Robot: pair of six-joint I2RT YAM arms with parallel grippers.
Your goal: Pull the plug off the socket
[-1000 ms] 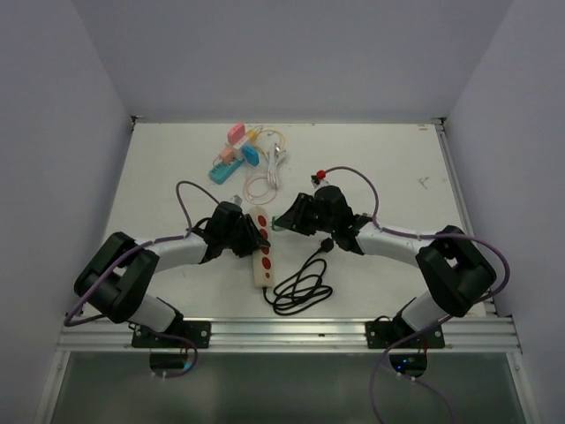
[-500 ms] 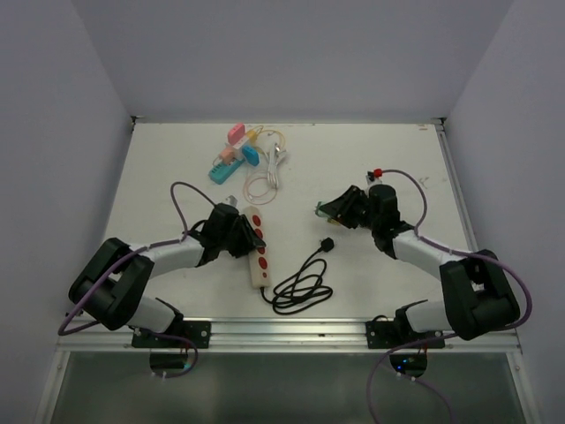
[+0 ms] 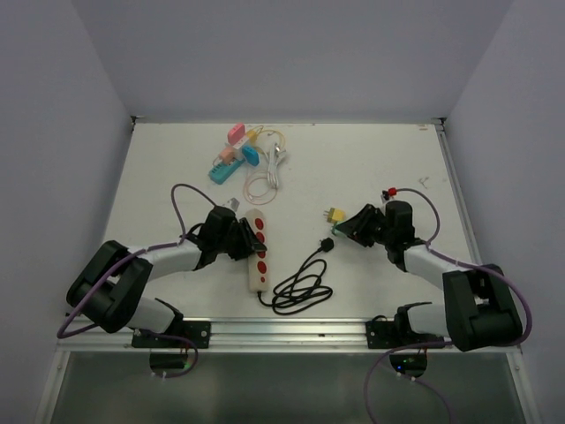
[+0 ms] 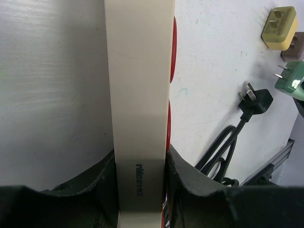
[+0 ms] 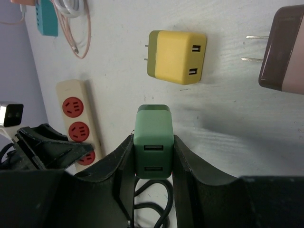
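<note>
The green plug [image 5: 153, 142] will go down onto the bare tabletop [image 5: 195, 121] beside the yellow plug, and my right gripper will let go of it there, with its prongs clear of the power strip.
A cream power strip [image 3: 258, 252] with red sockets lies left of centre. My left gripper [image 3: 237, 238] is shut on it across its width; in the left wrist view the fingers clamp the strip [image 4: 139, 95] at the gripper [image 4: 141, 180]. My right gripper [image 3: 349, 226] is shut on a green USB plug [image 5: 153, 142], held between its jaws [image 5: 153, 156] well to the right of the strip [image 5: 78, 123] and apart from it. The green plug also shows in the left wrist view [image 4: 292, 78], prongs bare.
A yellow plug [image 3: 333, 215] and a brown plug [image 5: 282, 52] lie on the table by my right gripper. The strip's black plug [image 3: 327, 245] and coiled cable [image 3: 296, 287] lie near the front. Coloured adapters [image 3: 234, 150] and thin cables [image 3: 269, 172] are at the back.
My right gripper has moved right and toward the near edge with the green plug, away from the strip. The strip's near end has shifted slightly left in my left gripper.
</note>
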